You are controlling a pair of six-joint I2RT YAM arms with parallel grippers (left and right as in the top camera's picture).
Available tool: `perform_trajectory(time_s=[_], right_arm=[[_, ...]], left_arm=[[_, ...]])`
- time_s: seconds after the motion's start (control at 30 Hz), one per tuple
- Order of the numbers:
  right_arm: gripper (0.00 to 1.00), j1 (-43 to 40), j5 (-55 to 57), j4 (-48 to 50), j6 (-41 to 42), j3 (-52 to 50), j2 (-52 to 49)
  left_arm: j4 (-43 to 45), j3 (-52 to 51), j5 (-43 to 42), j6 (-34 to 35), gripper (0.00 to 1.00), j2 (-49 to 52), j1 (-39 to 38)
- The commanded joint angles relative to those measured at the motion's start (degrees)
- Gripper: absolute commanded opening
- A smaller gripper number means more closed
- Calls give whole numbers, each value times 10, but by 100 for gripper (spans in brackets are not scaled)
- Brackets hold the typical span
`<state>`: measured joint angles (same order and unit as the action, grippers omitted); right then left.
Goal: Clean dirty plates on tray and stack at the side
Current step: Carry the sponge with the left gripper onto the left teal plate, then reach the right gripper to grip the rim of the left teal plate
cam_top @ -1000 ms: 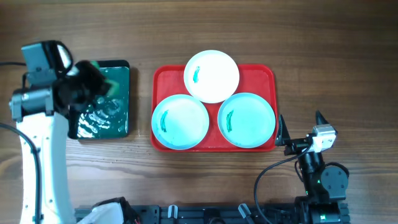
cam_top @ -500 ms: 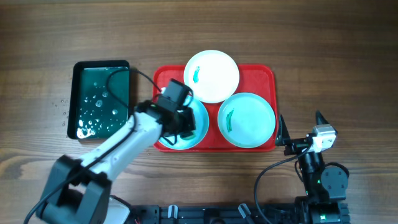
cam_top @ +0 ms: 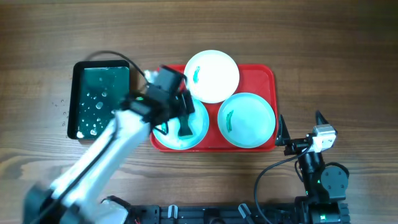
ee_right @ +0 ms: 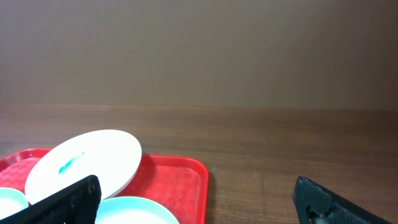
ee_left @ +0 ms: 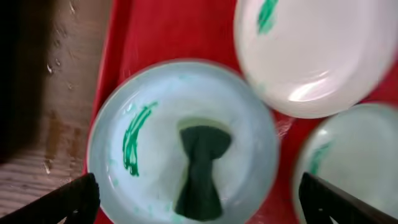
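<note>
The sponge's cyan plate is smeared and unheld. Next, my right gripper rises, crosses over the tray, tips down and lowers onto the rim of the sponge's plate facing the other cyan plate.
The red tray [cam_top: 264,74] holds three plates. The white plate [cam_top: 211,76] at the back carries a green smear. The right cyan plate [cam_top: 247,119] is smeared too. My left gripper [cam_top: 177,115] hovers open over the left cyan plate [ee_left: 249,143], which has a green smear at its left. A dark green sponge [ee_left: 202,162] lies loose in that plate between the wide-spread fingers. My right gripper [cam_top: 300,124] rests open and holds nothing, just right of the tray's near right corner.
A dark green-black tray [cam_top: 99,99] with water and droplets stands left of the red tray. The left arm crosses the table from the near left toward the plate. Bare wood lies behind and to the right of the trays.
The left arm swung from the dark water tray to the left cyan plate with the sponge, then its jaws opened and the sponge now lies in the plate. The right arm stayed still.
</note>
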<state>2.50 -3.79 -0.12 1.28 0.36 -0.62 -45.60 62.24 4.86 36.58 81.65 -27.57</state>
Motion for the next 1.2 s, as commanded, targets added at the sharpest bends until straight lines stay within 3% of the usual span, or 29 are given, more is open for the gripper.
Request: perform_trajectory(time_s=[0.0,0.1,0.13,0.2,0.27,0.37,0.4,0.47,0.53,0.6,0.7,0.8,0.87,0.93,1.0,1.07,1.17], right_arm=[[100,-3,5,2,6,-1,4],[99,-3,-2,6,12,-1,4],[100,-3,-36,14,48,-1,4],[100,-3,-165,20,186,-1,4],[100,-3,-320,22,396,-1,4],[100,-3,-312,31,659,-1,4],[100,-3,-319,66,713,-1,4],[100,-3,-348,278,696,10,2],[99,-3,-335,269,688,69,-11],[99,-3,-342,124,575,205,-65],[100,-3,-314,-270,309,501,-248],[100,-3,-287,-628,140,782,-482],[96,-3,-300,-737,141,880,-589],[91,3,-362,-744,137,895,-650],[79,27,-367,-734,115,885,-697],[64,91,-292,-731,114,882,-752],[64,195,-139,-693,178,882,-819]], left_arm=[[-47,28,7,3,100,-125,50],[-113,28,2,3,100,-201,95],[-131,28,2,3,100,-214,104],[-155,28,2,3,100,-229,115],[-167,28,2,3,100,-229,117],[-173,26,2,3,100,-220,117],[-177,26,2,3,100,-217,117],[-185,26,2,3,100,-209,117],[-186,26,2,3,100,-202,117],[-186,26,1,3,100,-197,117],[-186,26,1,3,100,-196,117],[-185,26,1,3,100,-196,117],[-185,26,1,3,100,-196,117],[-185,26,1,3,100,-196,117],[-185,26,-10,3,100,-196,117],[-185,26,-24,3,100,-196,117],[-183,26,-24,3,100,-196,117]])
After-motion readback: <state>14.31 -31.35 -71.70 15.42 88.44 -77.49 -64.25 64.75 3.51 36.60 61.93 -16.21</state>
